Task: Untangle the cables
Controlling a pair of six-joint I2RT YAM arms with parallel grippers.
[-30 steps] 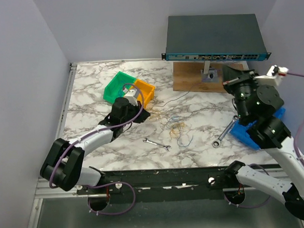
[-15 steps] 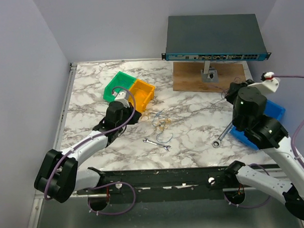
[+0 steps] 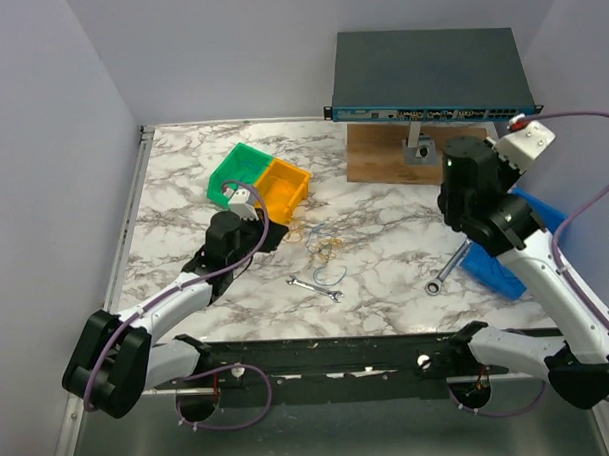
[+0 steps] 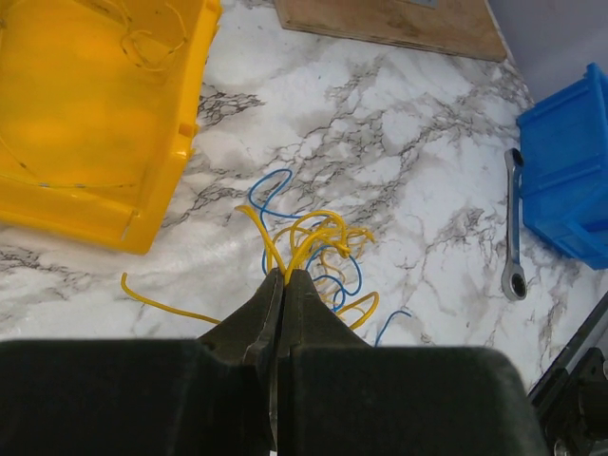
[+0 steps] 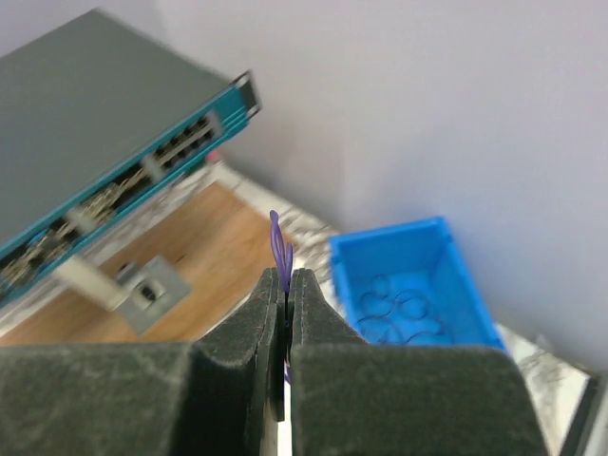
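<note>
I will move my right gripper to the right in the top view next, then lower the purple wire over the blue bin (image 3: 498, 267) (image 5: 405, 298), which holds thin wire loops.
The cables (image 3: 325, 249) are a small knot of thin yellow and blue wires on the marble table, just right of the orange bin. My left gripper (image 3: 282, 232) is low at the knot's left edge, and in the left wrist view it (image 4: 285, 274) is shut on yellow strands of the cables (image 4: 318, 245). One loose yellow end trails left. My right gripper (image 3: 452, 205) is raised over the table's right side. In the right wrist view it (image 5: 284, 273) is shut on a thin purple wire (image 5: 279, 242) that sticks up between the pads.
The green bin (image 3: 237, 170) and orange bin (image 3: 286, 187) sit behind the left gripper. A small wrench (image 3: 315, 288) lies near the front. A ratchet wrench (image 3: 448, 268) lies beside the blue bin (image 5: 408, 285), which holds thin wire loops. The network switch (image 3: 429, 74) stands on a wooden board (image 3: 382, 157).
My left gripper drew back to the left, dragging the yellow and blue knot with it. My right arm rose and swung left, carrying the purple wire away from the knot.
</note>
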